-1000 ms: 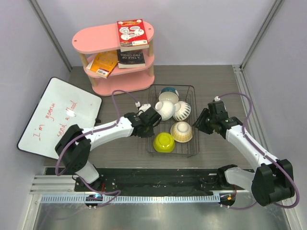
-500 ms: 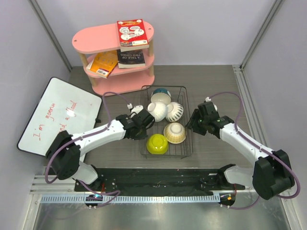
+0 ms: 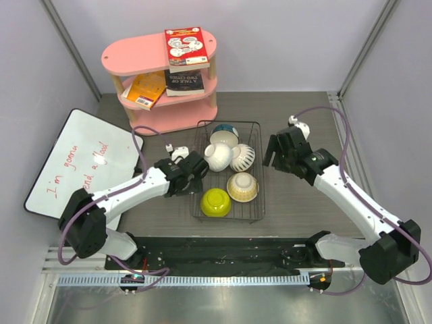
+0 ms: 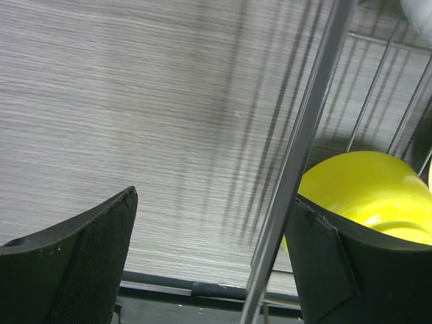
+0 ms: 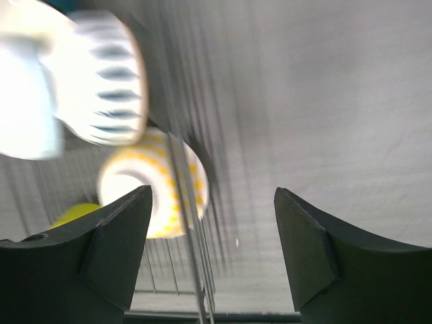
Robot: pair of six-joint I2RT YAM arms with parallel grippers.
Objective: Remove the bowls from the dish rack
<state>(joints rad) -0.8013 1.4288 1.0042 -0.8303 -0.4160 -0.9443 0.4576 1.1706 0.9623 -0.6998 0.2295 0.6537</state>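
Note:
My right gripper will move outward over the rack next, turning as it goes. Then it will go down to the back teal bowl's rim by the ribbed bowl.
The black wire dish rack holds several bowls: a teal one at the back, a white one, a ribbed white one, a cream one with yellow marks and a yellow-green one. My left gripper is open at the rack's left rim. In the left wrist view the rim wire runs between the open fingers, close to the right one, with the yellow-green bowl behind. My right gripper hangs open just right of the rack, holding nothing.
A pink shelf with books stands at the back left. A whiteboard lies on the left, beside my left arm. A black strip runs along the table's near edge. Grey walls close in both sides.
The rack with its bowls has slid a little to the left. My left gripper, shut on the rack's left rim before, has opened. My right gripper has opened wider and drawn back from the rack.

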